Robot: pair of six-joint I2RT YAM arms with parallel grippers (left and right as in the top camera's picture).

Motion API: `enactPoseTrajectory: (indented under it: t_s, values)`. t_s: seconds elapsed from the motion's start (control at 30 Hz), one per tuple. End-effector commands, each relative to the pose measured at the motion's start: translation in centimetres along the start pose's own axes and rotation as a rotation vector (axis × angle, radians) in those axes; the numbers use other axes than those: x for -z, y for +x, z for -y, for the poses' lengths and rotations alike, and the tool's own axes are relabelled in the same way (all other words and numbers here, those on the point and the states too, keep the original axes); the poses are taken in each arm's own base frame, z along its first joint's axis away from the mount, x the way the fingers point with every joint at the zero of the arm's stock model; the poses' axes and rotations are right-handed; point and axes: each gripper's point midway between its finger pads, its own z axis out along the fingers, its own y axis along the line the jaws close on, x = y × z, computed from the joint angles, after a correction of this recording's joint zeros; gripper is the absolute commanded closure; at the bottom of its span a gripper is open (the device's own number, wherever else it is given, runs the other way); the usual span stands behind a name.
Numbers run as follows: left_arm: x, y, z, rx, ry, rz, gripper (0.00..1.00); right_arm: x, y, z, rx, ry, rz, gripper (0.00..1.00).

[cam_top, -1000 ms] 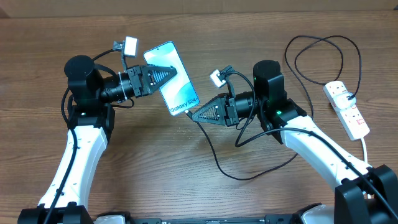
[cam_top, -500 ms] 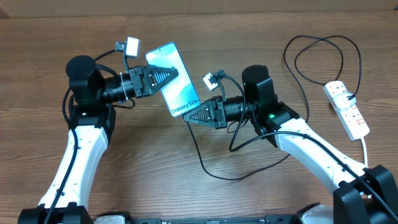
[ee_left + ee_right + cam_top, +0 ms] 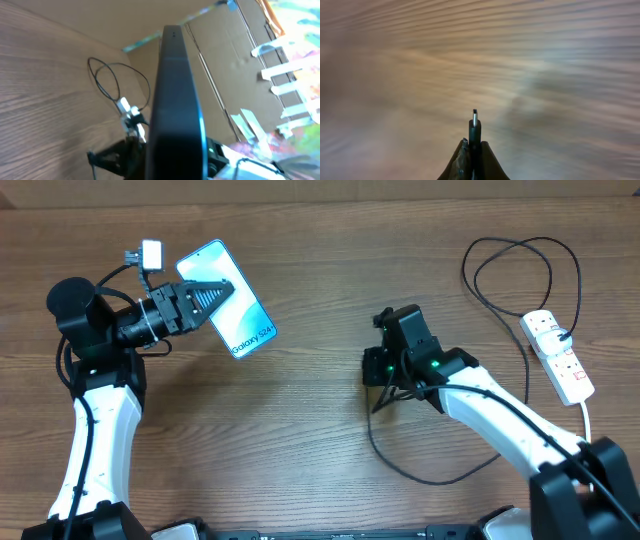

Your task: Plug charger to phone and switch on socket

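Observation:
My right gripper moves down next and releases the plug on the bare tabletop below, as the plug's metal tip hangs clear of it.
My left gripper [image 3: 214, 292] is shut on the phone [image 3: 230, 308] and holds it above the table's left part, lit blue screen up. In the left wrist view the phone [image 3: 175, 100] shows edge-on as a black slab that hides my fingers. My right gripper [image 3: 380, 370] points down at the table near the middle, well apart from the phone. It is shut on the charger's small plug [image 3: 474, 125], whose metal tip sticks out past the fingertips [image 3: 487, 152]. The charger's black cable [image 3: 425, 477] loops over the table. The white socket [image 3: 558, 356] lies at the far right.
More black cable [image 3: 520, 255] coils at the back right and runs to the socket. A thick white cord [image 3: 586, 415] leaves the socket toward the front. The wooden table [image 3: 300, 440] fills the view; cardboard [image 3: 235, 55] stands behind it.
The left arm has swung the phone away to the left. The right arm has drawn back to the right and turned its gripper, with the plug, down toward the table.

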Motion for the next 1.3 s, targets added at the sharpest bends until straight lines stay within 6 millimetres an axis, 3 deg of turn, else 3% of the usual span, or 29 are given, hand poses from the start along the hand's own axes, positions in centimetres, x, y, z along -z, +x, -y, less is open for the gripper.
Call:
enactPoseTrajectory:
  t_s: [0.0, 0.13, 0.2, 0.27, 0.47, 0.6, 0.7, 0.77, 0.97, 1.03, 1.23, 1.27]
  values:
    - [-0.4, 0.4, 1.3, -0.046, 0.034, -0.044, 0.96, -2.4, 0.5, 4.5, -0.006, 0.227, -0.014, 0.96]
    - [-0.4, 0.7, 1.5, -0.058, 0.044, -0.059, 0.96, -5.4, 3.9, 6.5, -0.018, 0.294, -0.153, 0.96]
    - [-0.4, 0.7, 1.5, -0.058, 0.045, -0.061, 0.96, -5.8, 4.6, 6.9, -0.026, 0.307, -0.179, 0.96]
    - [-0.4, 0.7, 1.5, -0.058, 0.045, -0.061, 0.96, -6.2, 5.0, 7.1, -0.044, 0.315, -0.192, 0.89]
    - [-0.4, 0.7, 1.5, -0.058, 0.045, -0.061, 0.96, -6.7, 6.3, 7.5, -0.052, 0.323, -0.241, 0.73]
    - [-0.4, 0.7, 1.5, -0.057, 0.044, -0.060, 0.96, -6.9, 8.1, 7.6, -0.062, 0.318, -0.319, 0.71]
    - [-0.4, 0.7, 1.5, -0.057, 0.044, -0.060, 0.96, -6.6, 9.5, 8.2, -0.090, 0.347, -0.372, 0.56]
    - [-0.4, 0.7, 1.5, -0.057, 0.044, -0.060, 0.96, -6.4, 9.7, 8.4, -0.105, 0.360, -0.381, 0.47]
    - [-0.5, 0.8, 1.5, -0.057, 0.044, -0.061, 0.96, -6.4, 9.4, 9.0, -0.138, 0.390, -0.358, 0.39]
    - [-0.5, 0.8, 1.5, -0.057, 0.044, -0.061, 0.96, -6.5, 9.2, 8.9, -0.136, 0.384, -0.352, 0.44]
    - [-0.5, 0.8, 1.5, -0.053, 0.044, -0.061, 0.96, -6.8, 8.9, 8.3, -0.110, 0.349, -0.347, 0.96]
    - [-0.5, 0.8, 1.5, -0.051, 0.044, -0.061, 0.96, -6.8, 9.0, 8.3, -0.111, 0.348, -0.348, 0.96]
